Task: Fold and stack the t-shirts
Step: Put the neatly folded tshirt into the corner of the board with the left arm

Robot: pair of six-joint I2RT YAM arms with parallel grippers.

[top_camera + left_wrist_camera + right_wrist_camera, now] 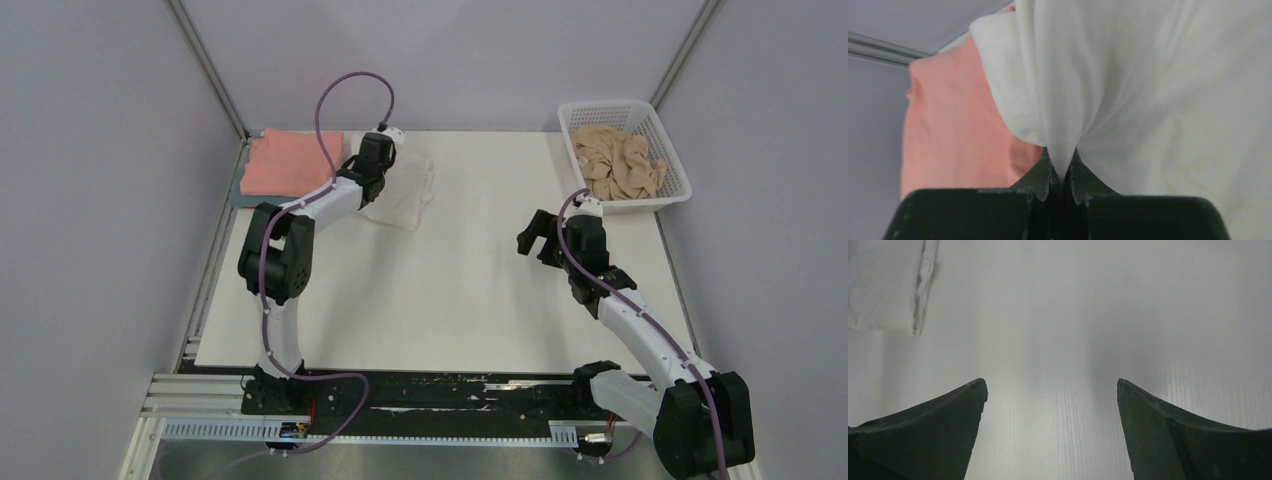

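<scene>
My left gripper will next lift the white t-shirt over the folded salmon-pink t-shirt (290, 162) (960, 122), lower it and let it go, because that stack is to its left in the top view.
A white t-shirt (405, 190) hangs from my left gripper at the far left of the table, beside a folded salmon-pink t-shirt (290, 162) that tops a stack with a teal edge (240, 200) under it. My left gripper (385, 150) is shut on a pinch of the white t-shirt (1128, 90); the pink one (953, 130) shows behind it. My right gripper (533, 238) is open and empty over bare table, its fingertips (975, 390) wide apart; a corner of the white t-shirt (885, 285) shows at top left. A tan t-shirt (620, 162) lies crumpled in the basket. No red shirt shows.
A white plastic mesh basket (578, 118) stands at the far right corner of the table (450, 290). Grey walls and metal frame posts close in the back and both sides. The arm bases sit on a black rail at the near edge.
</scene>
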